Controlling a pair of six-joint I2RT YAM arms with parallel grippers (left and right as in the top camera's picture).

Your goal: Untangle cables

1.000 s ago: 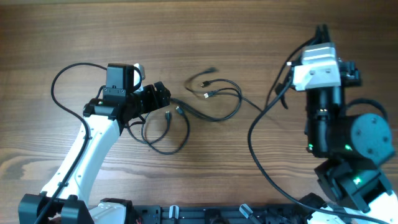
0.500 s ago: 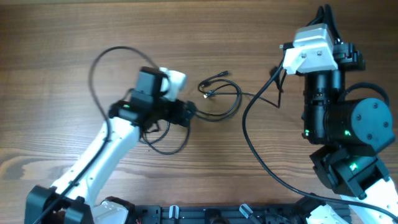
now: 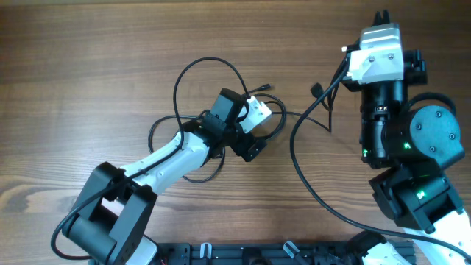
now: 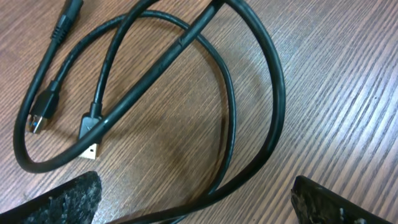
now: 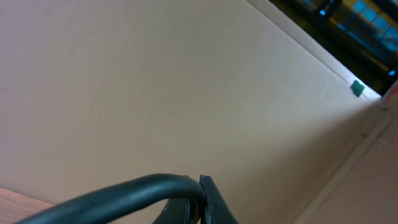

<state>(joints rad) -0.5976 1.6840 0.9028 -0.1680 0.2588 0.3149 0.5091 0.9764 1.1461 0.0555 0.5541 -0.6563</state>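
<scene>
The piece of black cable is just below my left gripper, so my left gripper will next go down onto that piece between its open fingers and close on it.
The thin black cables (image 3: 278, 124) lie in loose loops on the wooden table, with another loop (image 3: 202, 177) beside the left arm. In the left wrist view the cables (image 4: 230, 112) cross each other, with a flat plug end (image 4: 90, 134) and a second plug (image 4: 40, 117). My left gripper (image 3: 249, 147) is open low over them (image 4: 199, 214); one strand runs between its fingertips (image 4: 65, 199) without being pinched. My right gripper (image 3: 381, 20) is raised at the far right. In its wrist view the right gripper (image 5: 202, 202) is shut on a black cable (image 5: 124, 193), with a plain wall behind.
The left arm's own thicker black cable (image 3: 202, 70) arches above the table behind its wrist. The right arm's thick cable (image 3: 296, 162) curves down toward the front edge. The arm bases and a black rail (image 3: 243, 254) line the front.
My left arm has swung right from the table's left part to the middle, over the cable loops, dragging its own cable arch along. The right arm has barely shifted.
</scene>
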